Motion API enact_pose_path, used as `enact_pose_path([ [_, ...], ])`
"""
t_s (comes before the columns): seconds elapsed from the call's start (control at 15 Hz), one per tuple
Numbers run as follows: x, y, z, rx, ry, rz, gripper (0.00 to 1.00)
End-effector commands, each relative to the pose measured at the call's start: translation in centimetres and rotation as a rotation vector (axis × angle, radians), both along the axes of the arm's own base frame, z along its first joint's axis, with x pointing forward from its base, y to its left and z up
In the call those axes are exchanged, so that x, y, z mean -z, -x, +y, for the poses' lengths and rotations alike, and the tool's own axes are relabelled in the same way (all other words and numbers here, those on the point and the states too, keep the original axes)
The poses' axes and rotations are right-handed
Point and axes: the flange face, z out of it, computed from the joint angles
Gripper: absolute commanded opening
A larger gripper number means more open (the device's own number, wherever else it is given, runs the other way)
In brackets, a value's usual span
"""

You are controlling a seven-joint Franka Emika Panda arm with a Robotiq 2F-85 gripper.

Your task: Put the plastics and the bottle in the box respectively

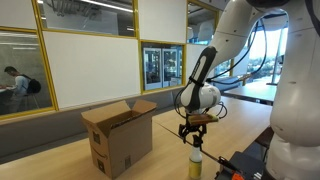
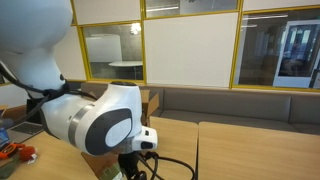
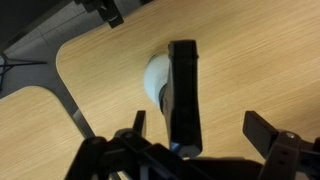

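Note:
I should keep my gripper where it is and close its fingers on the bottle's dark top (image 1: 197, 142) (image 3: 184, 134) next.
A bottle (image 1: 196, 165) with a yellowish body and a dark top stands upright on the wooden table. My gripper (image 1: 193, 137) hangs right above it, pointing down. In the wrist view the bottle (image 3: 182, 85) is a long dark shape between the two fingers of my gripper (image 3: 200, 128). The fingers are wide apart and do not touch it. The bottle's white upper body (image 3: 156, 80) shows beside the far end of its dark top. The open cardboard box (image 1: 120, 135) stands on the table to the left of the bottle, flaps up. No other plastics show.
The table (image 1: 165, 150) has a near edge beside dark equipment and an orange object (image 1: 245, 165). The box (image 2: 150, 100) is partly hidden behind the arm. A bench and glass office walls run along the back.

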Motion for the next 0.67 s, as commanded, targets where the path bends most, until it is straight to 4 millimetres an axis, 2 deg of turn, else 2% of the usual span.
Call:
enact_pose_path([
  [0.0, -1.07, -0.2, 0.18, 0.009, 0.004, -0.005, 1.0],
  [0.13, -1.03, -0.16, 0.2, 0.007, 0.006, 0.0, 0.73],
  [0.6, -0.9, 0.63, 0.5, -0.003, -0.012, 0.075, 0.19],
])
